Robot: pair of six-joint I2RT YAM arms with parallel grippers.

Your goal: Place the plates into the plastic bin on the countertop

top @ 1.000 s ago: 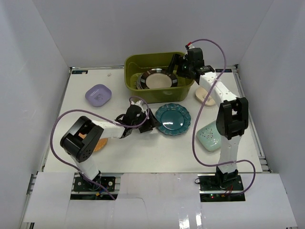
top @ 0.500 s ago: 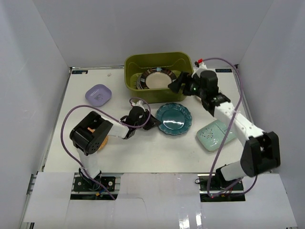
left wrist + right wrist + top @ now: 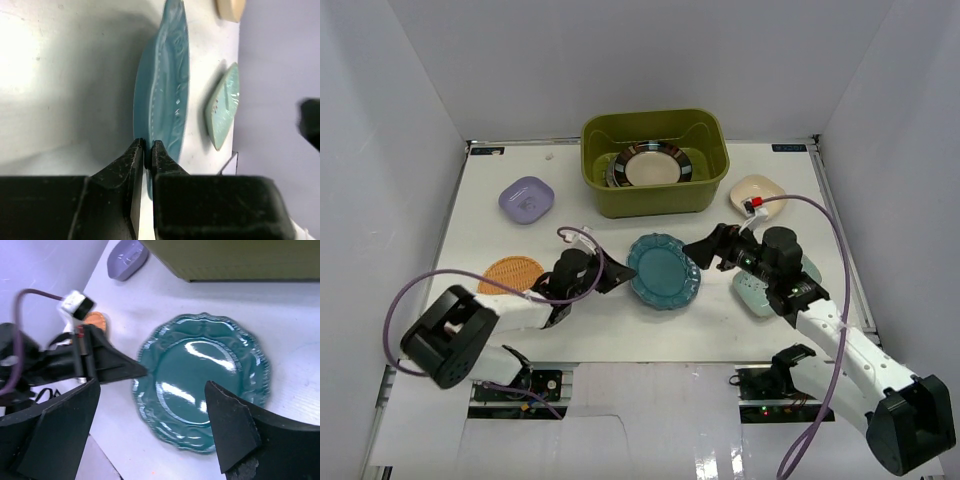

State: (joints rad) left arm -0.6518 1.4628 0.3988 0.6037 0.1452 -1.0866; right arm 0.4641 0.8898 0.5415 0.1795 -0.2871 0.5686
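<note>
I need to lower my right gripper next and bring it back a little, tilting its open fingers around the teal plate's free rim (image 3: 696,281) (image 3: 262,374), because my left gripper pinches only the plate's opposite rim.
The teal scalloped plate (image 3: 663,271) is held tilted in the air above the mid-countertop. My left gripper (image 3: 618,278) is shut on that plate's left rim; in the left wrist view both fingers (image 3: 135,155) pinch the teal plate's (image 3: 165,95) thin edge. My right gripper (image 3: 712,248) hangs open just right of the plate, and its wrist view shows the teal plate (image 3: 200,390) below the wide-apart jaws. The olive plastic bin (image 3: 705,135) stands at the back and holds a black-rimmed cream plate (image 3: 650,168) over other dishes.
On the white countertop (image 3: 620,330) lie a lavender dish (image 3: 526,199) at the left, an orange plate (image 3: 510,272) by the left arm, a cream dish (image 3: 757,190) at the right and a mint plate (image 3: 757,292) partly under the right arm. White walls enclose three sides.
The left gripper closed on the teal plate's rim and drew it toward the near left. The right arm swung from the bin down to the plate's right side, still open.
</note>
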